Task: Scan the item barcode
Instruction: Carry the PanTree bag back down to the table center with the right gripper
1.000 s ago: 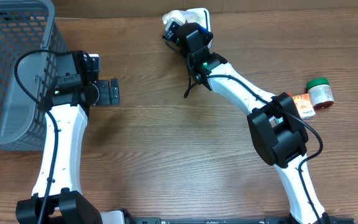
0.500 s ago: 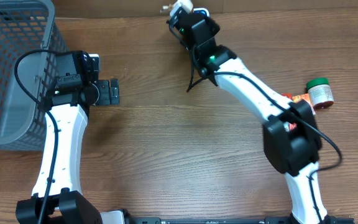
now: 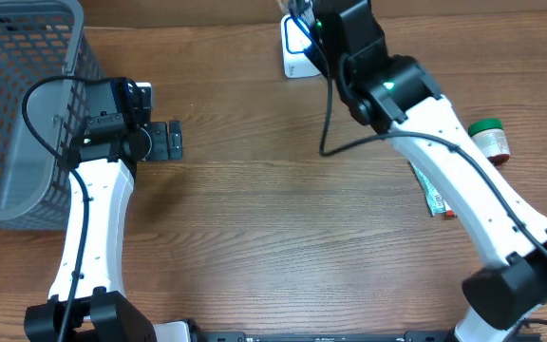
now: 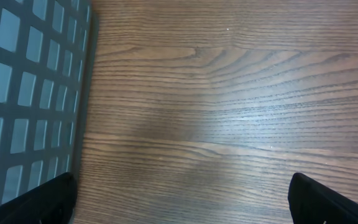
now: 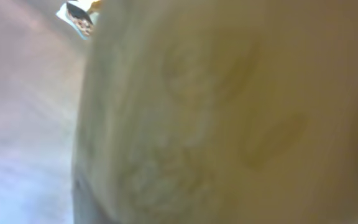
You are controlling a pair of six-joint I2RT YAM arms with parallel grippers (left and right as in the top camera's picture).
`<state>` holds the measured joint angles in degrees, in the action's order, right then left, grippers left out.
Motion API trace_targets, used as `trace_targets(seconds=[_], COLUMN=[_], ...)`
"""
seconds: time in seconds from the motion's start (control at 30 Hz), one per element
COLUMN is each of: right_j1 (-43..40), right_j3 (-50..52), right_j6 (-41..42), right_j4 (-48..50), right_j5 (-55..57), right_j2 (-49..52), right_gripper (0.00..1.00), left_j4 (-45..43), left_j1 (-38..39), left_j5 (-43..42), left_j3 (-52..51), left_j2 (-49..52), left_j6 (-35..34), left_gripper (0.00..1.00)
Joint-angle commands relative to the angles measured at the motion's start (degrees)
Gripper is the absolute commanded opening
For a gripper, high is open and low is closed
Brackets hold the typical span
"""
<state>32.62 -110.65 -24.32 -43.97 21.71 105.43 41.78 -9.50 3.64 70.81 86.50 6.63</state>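
The right gripper moves back and down next and releases the item on the bare wood in the middle of the table, since that spot lies empty there.
The item is a pale cream, soft-looking pack that fills the right wrist view, blurred and very close. My right gripper is shut on it at the far top edge of the overhead view, raised above the table. Its fingers do not show in the wrist view. Just below it on the table lies a white scanner with a blue glow. My left gripper stands open over bare wood beside the basket, with nothing between its fingertips.
A grey mesh basket fills the far left. A green-lidded jar stands at the right edge. A flat packet lies under my right arm. The wooden table stretches across the middle and front.
My right arm has risen and swung to the right with the item, uncovering the white scanner below it. The left arm has not moved.
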Motion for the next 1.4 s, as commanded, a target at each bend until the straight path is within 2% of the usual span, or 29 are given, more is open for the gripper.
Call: trace_targets(seconds=[0.0, 0.1, 0.27, 0.43, 0.63, 1.07, 1.2, 1.27, 1.33, 1.37], right_j1=[-0.2, -0.2, -0.2, -0.2, -0.2, -0.2, -0.2, -0.2, -0.2, -0.2], right_j3=[-0.3, -0.3, -0.2, 2.6, 11.0, 29.5, 31.6, 31.6, 31.6, 31.6], right_j6=[2.3, 2.3, 2.3, 2.0, 1.8, 0.1, 0.1, 0.1, 0.1, 0.1], right_j4=[-8.1, -20.5, -35.6, -41.5, -39.3, -19.6, -16.0, -15.0, -13.9, -13.5], right_j5=[-8.4, -14.0, -22.5, -26.2, -27.8, -20.2, -18.7, -18.7, -18.7, -18.7], right_j2=[-1.0, -0.6, 0.2, 0.4, 0.4, 0.4, 0.4, 0.4, 0.4, 0.4], right_gripper=[0.04, 0.04, 0.04, 0.04, 0.04, 0.05, 0.12, 0.22, 0.25, 0.29], left_j4=[0.0, 0.0, 0.0, 0.0, 0.0, 0.0, 0.0, 0.0, 0.0, 0.0], left_j1=[-0.2, -0.2, -0.2, -0.2, -0.2, -0.2, -0.2, -0.2, -0.2, -0.2], left_j5=[-0.5, -0.5, -0.5, -0.5, -0.5, -0.5, -0.5, -0.5, -0.5, -0.5], left_j3=[-0.5, -0.5, -0.5, -0.5, -0.5, -0.5, -0.5, -0.5, -0.5, -0.5], left_j2=[0.5, 0.5, 0.5, 0.5, 0.5, 0.5, 0.5, 0.5, 0.5, 0.5], left_j6=[1.3, 1.3, 1.3, 1.3, 1.3, 1.3, 1.3, 1.3, 1.3, 1.3], left_gripper=[1.00, 1.00, 1.00, 1.00, 1.00, 1.00, 1.00, 1.00, 1.00, 1.00])
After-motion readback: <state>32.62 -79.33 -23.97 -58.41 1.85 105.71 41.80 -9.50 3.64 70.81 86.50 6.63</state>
